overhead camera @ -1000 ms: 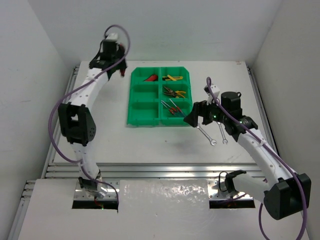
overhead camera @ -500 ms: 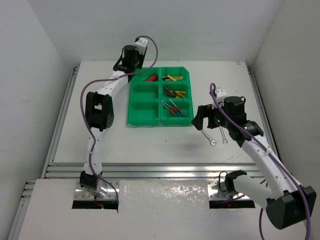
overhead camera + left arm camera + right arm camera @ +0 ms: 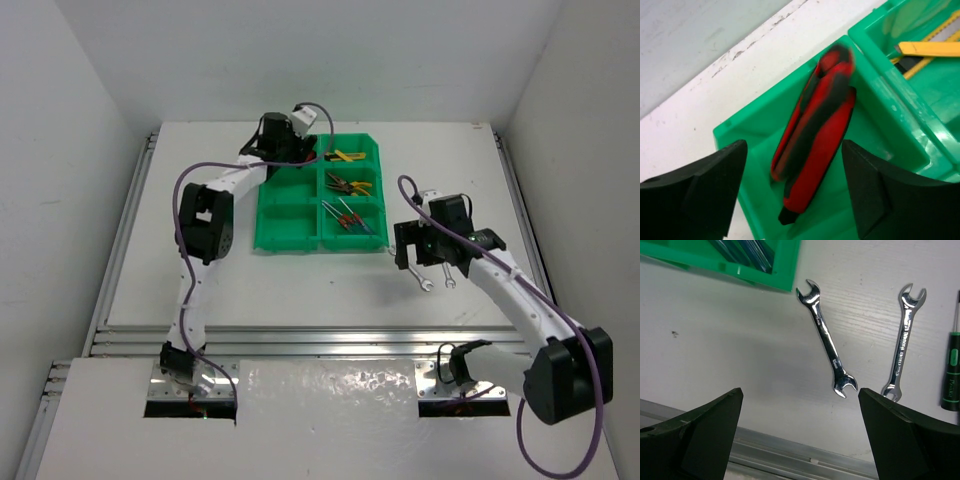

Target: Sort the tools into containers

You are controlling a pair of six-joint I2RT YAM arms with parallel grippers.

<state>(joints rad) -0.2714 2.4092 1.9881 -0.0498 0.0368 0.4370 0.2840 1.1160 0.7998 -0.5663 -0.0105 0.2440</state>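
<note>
The wrench nearer the green tray lies below on the tabletop. My right gripper moves down onto that wrench's middle next, narrowing its fingers.
The green tray of containers (image 3: 258, 215) stands at the table's middle back. My left gripper (image 3: 292, 152) hangs open over its back left bin (image 3: 747, 145). Two red-and-black handled tools (image 3: 815, 135) lie below, between the spread fingers (image 3: 715, 190); the upper one is blurred. My right gripper (image 3: 413, 250) is open above two silver wrenches (image 3: 424, 280) on the table. In the right wrist view the wrenches (image 3: 827, 340) (image 3: 902, 345) lie side by side ahead of the wide gripper (image 3: 800, 435), nothing between its fingers.
Yellow utility knives (image 3: 345, 155) fill the back right bin, pliers (image 3: 350, 185) the middle right, screwdrivers (image 3: 348, 215) the front right. A green-and-black screwdriver (image 3: 952, 372) lies right of the wrenches. Metal rails (image 3: 320, 340) line the near table edge.
My left arm swung right from beside the tray to over the back left bin, and its gripper opened, letting go of a red-and-black tool. My right gripper shifted slightly over the wrenches.
</note>
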